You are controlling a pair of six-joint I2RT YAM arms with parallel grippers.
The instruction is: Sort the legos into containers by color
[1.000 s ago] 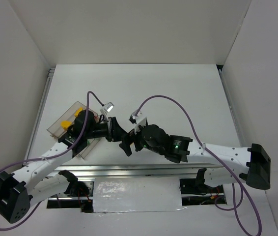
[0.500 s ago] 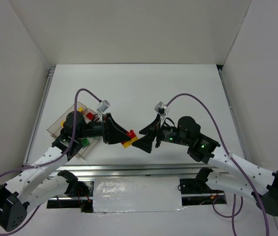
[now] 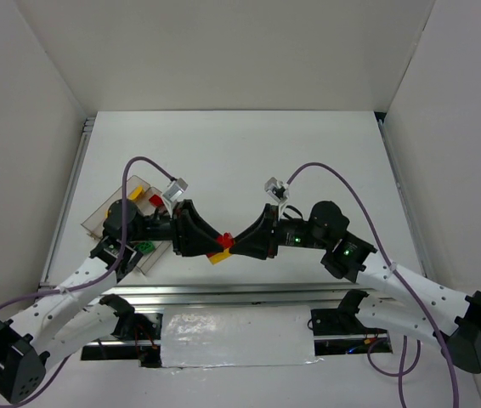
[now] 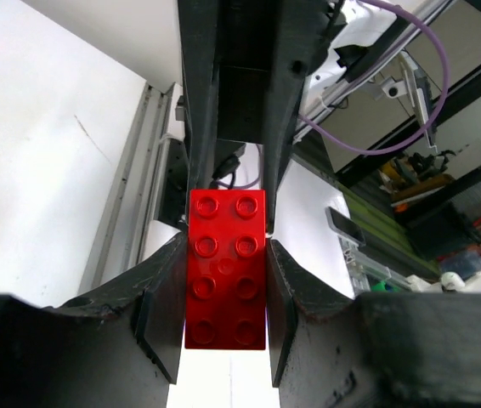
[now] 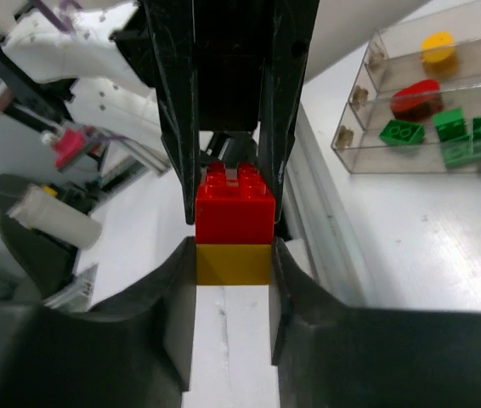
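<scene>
The red lego in my left gripper should come away from the yellow lego. Then my left gripper should tip down over the middle lane [image 3: 155,201], where a red lego lies.
A red lego [image 3: 223,239] stuck to a yellow lego [image 3: 217,257] hangs above the table's near edge. My left gripper [image 3: 219,242] is shut on the red lego [image 4: 226,268], both pads flat against its sides. Coming from the opposite side, my right gripper [image 3: 231,246] is shut on the yellow lego [image 5: 233,262], with the red lego [image 5: 234,212] just beyond it. The clear three-lane containers [image 5: 359,127] hold two yellow legos [image 5: 438,42], two red ones and green ones [image 5: 402,132]. In the top view my left arm covers much of the containers [image 3: 96,223].
The metal rail of the table's near edge [image 3: 249,293] runs just below the two grippers. White walls enclose the table on three sides. Purple cables [image 3: 308,170] loop above both wrists.
My right gripper has moved in from the right and shut on the yellow lego. The left gripper kept its hold on the red lego and shifted slightly.
</scene>
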